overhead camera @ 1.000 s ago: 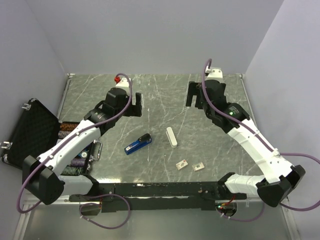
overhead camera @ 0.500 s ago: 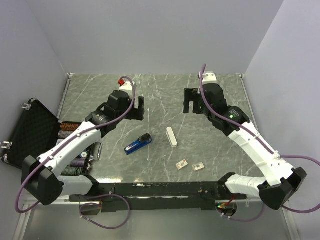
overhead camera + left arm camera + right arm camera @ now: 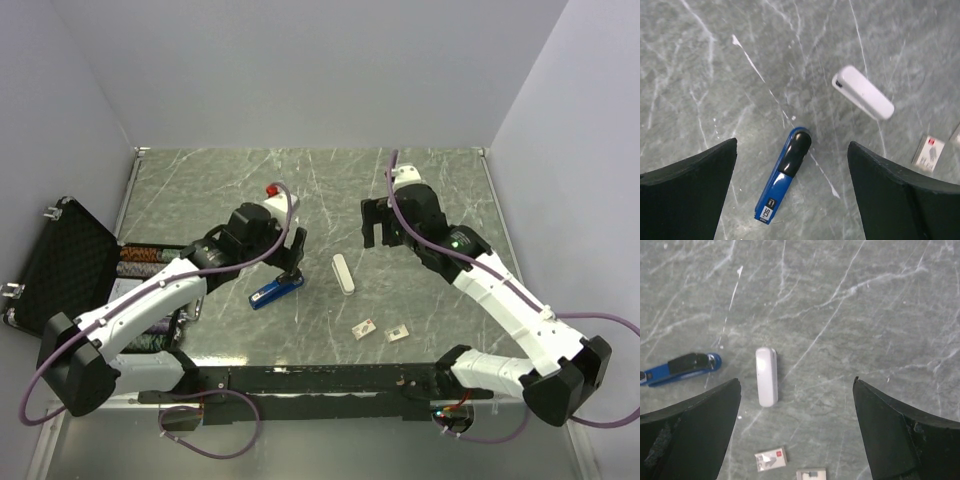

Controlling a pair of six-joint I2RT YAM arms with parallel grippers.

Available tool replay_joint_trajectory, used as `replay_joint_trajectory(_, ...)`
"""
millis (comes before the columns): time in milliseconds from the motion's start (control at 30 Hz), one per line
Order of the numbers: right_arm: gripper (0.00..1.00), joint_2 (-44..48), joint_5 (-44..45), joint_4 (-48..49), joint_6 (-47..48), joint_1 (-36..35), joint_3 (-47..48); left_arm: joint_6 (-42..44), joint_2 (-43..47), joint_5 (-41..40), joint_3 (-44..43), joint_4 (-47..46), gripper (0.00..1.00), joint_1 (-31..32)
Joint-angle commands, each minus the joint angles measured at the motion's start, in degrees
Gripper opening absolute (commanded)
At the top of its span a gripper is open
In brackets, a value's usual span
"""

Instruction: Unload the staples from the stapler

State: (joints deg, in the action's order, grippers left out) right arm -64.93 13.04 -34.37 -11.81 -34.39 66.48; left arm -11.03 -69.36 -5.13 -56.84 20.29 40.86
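Note:
My left gripper is open with the stapler between its fingers but still well below them. Next it will lower onto the stapler's black end [image 3: 289, 278] [image 3: 794, 152] and close across it.
The blue stapler [image 3: 276, 290] with its black end lies flat on the marble table, left of centre. In the left wrist view the stapler [image 3: 784, 181] lies between the fingers, well below them. My left gripper [image 3: 292, 262] is open and empty, hovering well above the stapler's black end. My right gripper [image 3: 372, 224] is open and empty, above the table right of centre. The stapler also shows at the left edge of the right wrist view [image 3: 680, 368]. No staples show.
A white rounded oblong bar [image 3: 344, 274] lies right of the stapler; it also shows in both wrist views [image 3: 863, 93] [image 3: 766, 376]. Two small whitish cards with red marks [image 3: 364, 328] [image 3: 397, 333] lie nearer the front. An open black case [image 3: 60, 262] stands at the left edge.
My left gripper has moved right and toward the front, coming over the stapler. My right gripper has moved left and slightly toward the front. The stapler has not moved.

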Motion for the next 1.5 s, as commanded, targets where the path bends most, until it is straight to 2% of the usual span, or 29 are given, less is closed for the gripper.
replay_joint_trajectory(0, 1.00, 4.3, -3.3, 2.6, 1.5, -0.5, -2.8, 5.5, 1.4, 4.3, 3.6, -2.7, 0.97, 1.1)
replay_joint_trajectory(200, 1.00, 3.0, -4.3, 0.9, 1.1, -1.0, -2.3, 9.5, 0.4, 2.2, 5.6, -4.5, 0.96, 1.5)
replay_joint_trajectory(600, 1.00, 5.8, -6.3, 2.0, 0.1, -2.3, -4.8, 10.3, -11.6, 6.8, 2.9, -3.2, 0.97, 1.6)
replay_joint_trajectory(633, 1.00, 6.0, -6.3, 2.0, 0.0, -2.5, -4.9, 12.3, -12.3, 7.1, 2.9, -3.2, 0.97, 1.6)
replay_joint_trajectory(1133, 1.00, 7.0, -9.8, 3.2, -0.2, -3.0, -6.5, 13.0, -17.5, 8.6, 3.3, -3.9, 0.99, 1.0)
replay_joint_trajectory(1467, 1.00, 6.5, -10.0, 3.3, -0.2, -3.4, -6.7, 12.7, -19.4, 10.7, 2.8, -4.5, 0.87, -0.3)
